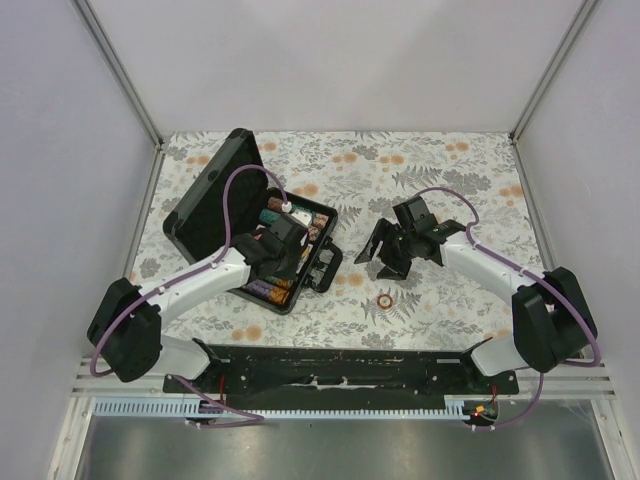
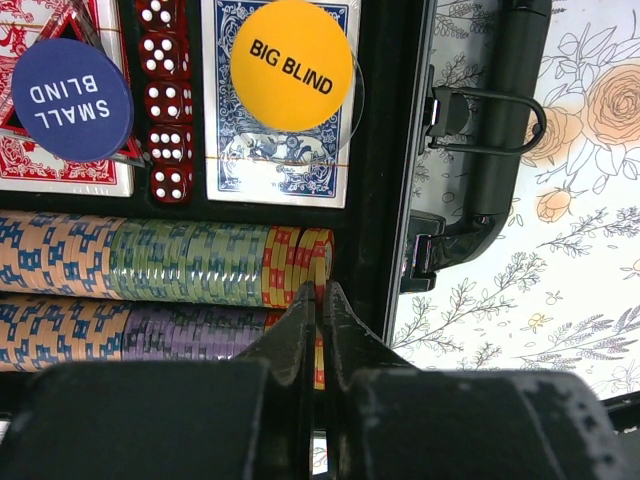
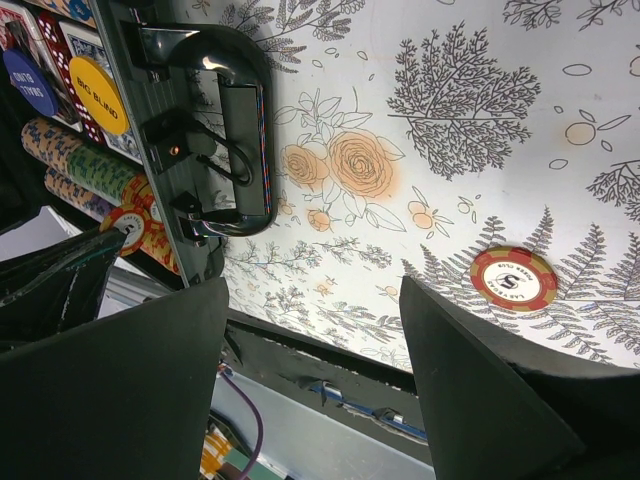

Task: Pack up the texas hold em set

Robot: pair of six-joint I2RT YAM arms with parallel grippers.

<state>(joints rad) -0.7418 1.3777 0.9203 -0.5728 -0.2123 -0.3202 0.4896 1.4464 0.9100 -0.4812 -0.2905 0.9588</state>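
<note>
The loose red chip point(image 1: 385, 301) is below my right gripper and back of it, outside the open case point(image 1: 214, 200), so next I should lower the gripper and pull it back to close on the chip.
The texas hold em set's black case point(image 1: 214, 200) lies open at the table's left, lid tilted back. In the left wrist view its tray holds rows of coloured chips point(image 2: 150, 260), red dice point(image 2: 165, 100), a blue deck point(image 2: 280, 160) under a yellow BIG BLIND button point(image 2: 292, 65), and a red deck point(image 2: 50, 175) under a blue SMALL BLIND button point(image 2: 72, 100). My left gripper point(image 2: 320, 290) is shut, its tips over the red-and-yellow chips at the right end of the rows. My right gripper point(image 3: 315, 290) hangs open above the cloth, with one loose red chip point(image 3: 514, 278) lying just to its right.
The case handle point(image 3: 230, 120) and its latches face the right arm. The loose chip point(image 1: 385, 300) lies on the floral cloth point(image 1: 440, 180) between the case and the right arm's base. A black rail point(image 1: 340, 370) runs along the near edge.
</note>
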